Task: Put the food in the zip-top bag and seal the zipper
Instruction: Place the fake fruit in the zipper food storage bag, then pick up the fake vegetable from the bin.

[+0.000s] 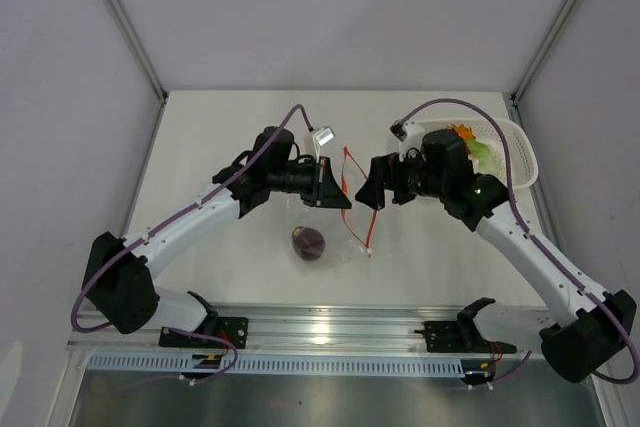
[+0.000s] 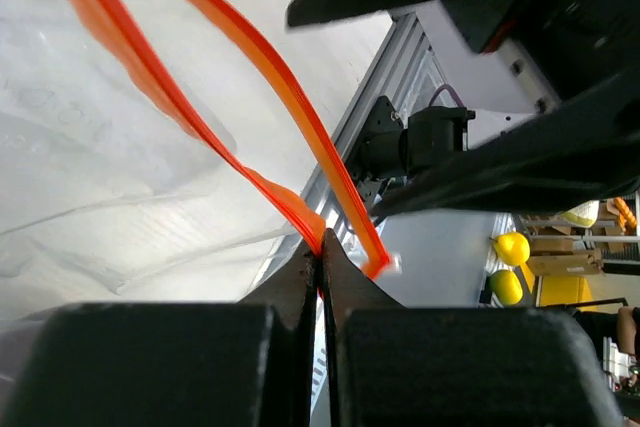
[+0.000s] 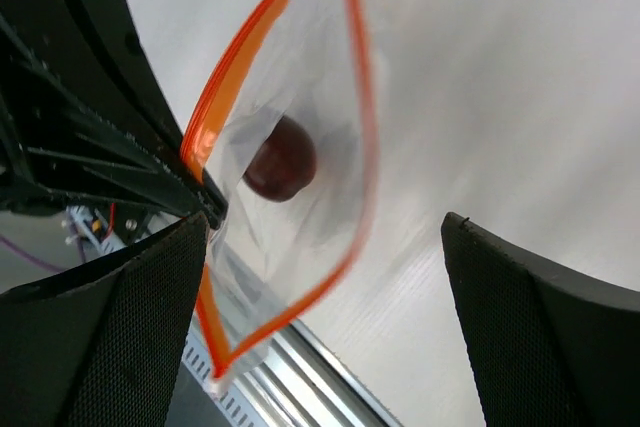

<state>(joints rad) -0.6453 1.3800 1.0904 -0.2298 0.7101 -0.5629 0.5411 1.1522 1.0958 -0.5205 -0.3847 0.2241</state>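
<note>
The unbagged pale-green piece (image 1: 485,155) is to the right of my right gripper in the top view. I will swing over the basket next, tilt downward and go down around the piece.
The zip-top bag (image 1: 335,237) hangs open over the middle of the table. My left gripper (image 1: 338,197) is shut on its red-orange zipper (image 2: 270,67), pinching one lip of the strip at the fingertips (image 2: 320,247). A dark red round fruit (image 3: 282,159) lies inside the bag, seen through the open mouth and also from above (image 1: 308,243). My right gripper (image 1: 371,189) faces the left one, open wide, and its view looks into the bag's mouth (image 3: 325,222) with nothing gripped. The orange pineapple (image 1: 462,132) and a pale-green piece (image 1: 482,150) sit in the basket.
A white perforated basket (image 1: 520,152) stands at the back right, just behind my right wrist. An aluminium rail (image 1: 330,332) runs along the table's near edge. White walls close off the back and both sides.
</note>
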